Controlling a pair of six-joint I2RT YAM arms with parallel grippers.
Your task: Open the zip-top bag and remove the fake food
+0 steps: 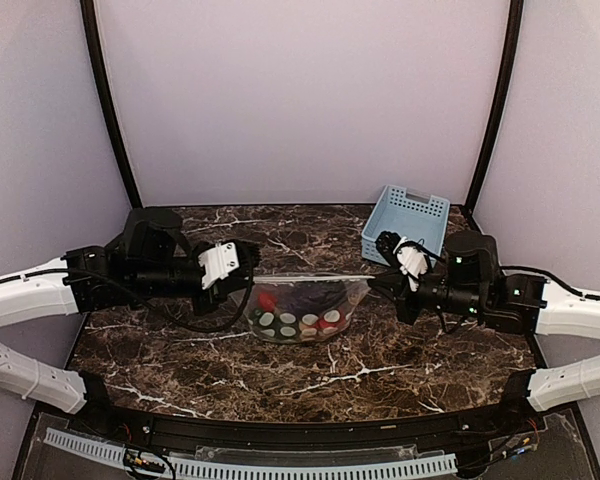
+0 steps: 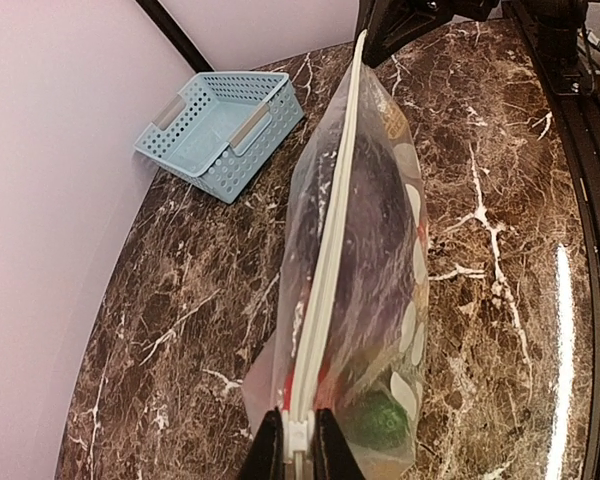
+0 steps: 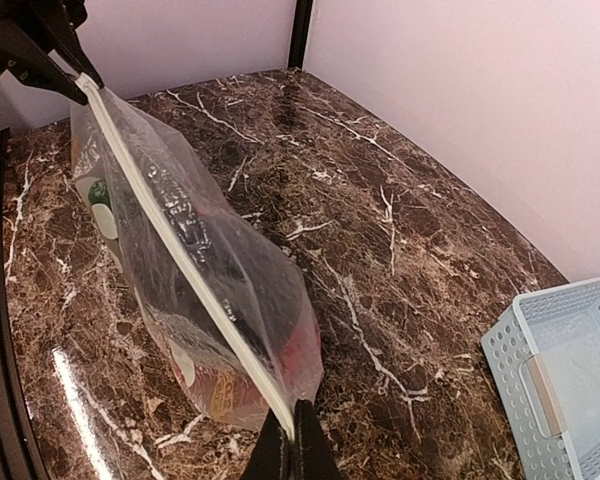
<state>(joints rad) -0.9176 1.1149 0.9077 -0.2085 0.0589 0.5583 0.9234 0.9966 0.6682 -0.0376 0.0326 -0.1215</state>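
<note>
The white zip slider [image 2: 297, 437] is between the left gripper's fingers just short of the end of the bag's zip, and the left gripper will move toward the left in the top view and then let go of it.
The clear zip-top bag [image 1: 300, 305] with pale dots hangs stretched between my two grippers above the marble table, its white zip strip [image 1: 310, 277] taut and closed. Inside show the fake food pieces: a red piece [image 1: 268, 299], a dark purple eggplant [image 1: 310, 295] and a green piece [image 2: 380, 418]. My left gripper [image 1: 242, 275] is shut on the white zip slider [image 2: 297, 437] at the bag's left end. My right gripper [image 1: 378, 282] is shut on the zip strip's right end [image 3: 285, 425]. The bag also shows in the left wrist view [image 2: 365, 250] and the right wrist view [image 3: 200, 260].
A light-blue slotted basket [image 1: 405, 224] stands at the back right of the table, behind the right gripper; it also shows in the left wrist view [image 2: 220, 130] and the right wrist view [image 3: 565, 370]. Black frame posts [image 1: 105, 100] and pale walls enclose the table.
</note>
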